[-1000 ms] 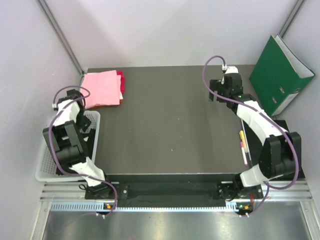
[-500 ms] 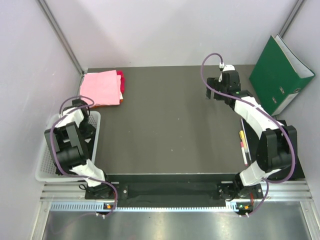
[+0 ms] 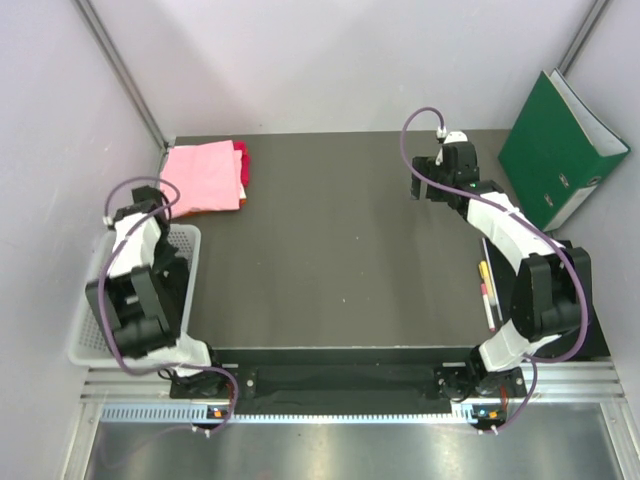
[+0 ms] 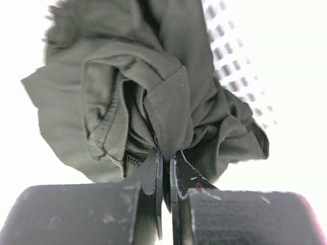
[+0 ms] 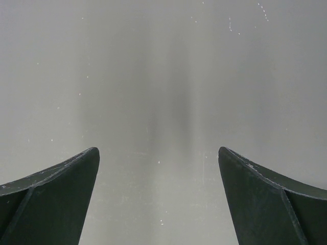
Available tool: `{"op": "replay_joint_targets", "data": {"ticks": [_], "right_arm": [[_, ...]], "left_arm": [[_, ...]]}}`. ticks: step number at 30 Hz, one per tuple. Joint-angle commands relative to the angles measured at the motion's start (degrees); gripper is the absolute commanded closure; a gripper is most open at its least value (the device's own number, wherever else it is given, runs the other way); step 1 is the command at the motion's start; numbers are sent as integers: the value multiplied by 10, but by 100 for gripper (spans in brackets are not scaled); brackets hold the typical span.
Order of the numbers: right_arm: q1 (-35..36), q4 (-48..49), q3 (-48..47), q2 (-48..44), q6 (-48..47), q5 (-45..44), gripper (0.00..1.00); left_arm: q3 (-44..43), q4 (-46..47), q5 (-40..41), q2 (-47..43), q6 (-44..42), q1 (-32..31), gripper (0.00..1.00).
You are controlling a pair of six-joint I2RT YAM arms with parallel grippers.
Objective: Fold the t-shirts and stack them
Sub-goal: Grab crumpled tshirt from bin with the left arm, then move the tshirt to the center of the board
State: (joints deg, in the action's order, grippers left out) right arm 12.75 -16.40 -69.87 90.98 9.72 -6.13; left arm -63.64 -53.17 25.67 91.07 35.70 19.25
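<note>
My left gripper moves up out of the basket next and swings past the folded pink t-shirt over the middle of the table [image 3: 318,238]. Bare surface there leaves the black shirt room.
In the left wrist view a crumpled black t-shirt [image 4: 153,87] fills the frame, and my left gripper [image 4: 166,153] is shut on a fold of it, over the white mesh of the basket [image 4: 230,46]. From above, the left gripper [image 3: 138,215] points down into the basket [image 3: 90,330], and the black shirt is hidden under the arm. A folded light pink t-shirt [image 3: 203,177] lies at the back left of the table on a darker pink-red one [image 3: 241,165]. My right gripper [image 3: 432,185] hangs open over bare table at the back right, nothing between its fingers [image 5: 61,178].
A green binder [image 3: 560,145] leans against the right wall. Some pens [image 3: 488,290] lie near the table's right edge. The basket stands on the table at its left edge, beside the left arm's base. Grey walls close in the back and sides.
My left gripper has gone from open to shut, pinching the black t-shirt in the basket. The right gripper has drifted slightly left and stays open.
</note>
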Motion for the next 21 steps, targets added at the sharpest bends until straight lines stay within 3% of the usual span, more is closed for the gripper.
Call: {"op": "replay_joint_targets", "data": {"ticks": [1,3,7,11,14,15,17,21], "right_arm": [[6,3,-15,0,9,9,0],[6,3,-16,2,9,13,0],[6,0,-27,8,10,21,0],[6,-10,-48,19,8,24,0],[6,-11,-59,23,13,23,0],[6,-10,-59,24,15,23,0],[5,-9,-61,22,24,21,0],[5,-3,-52,10,36,17,1]], "left_arm": [[-67,-5,9,-141,-17,1,100],[-74,18,-9,-198,-34,1,100],[-149,25,-84,-183,-52,-3,100],[-164,106,-286,-192,-42,-10,100],[-137,219,-357,-206,-13,-61,100],[-131,247,-373,-208,-1,-107,100],[-140,286,-385,-188,3,-157,100],[-212,305,-487,-116,-10,-275,100]]}}
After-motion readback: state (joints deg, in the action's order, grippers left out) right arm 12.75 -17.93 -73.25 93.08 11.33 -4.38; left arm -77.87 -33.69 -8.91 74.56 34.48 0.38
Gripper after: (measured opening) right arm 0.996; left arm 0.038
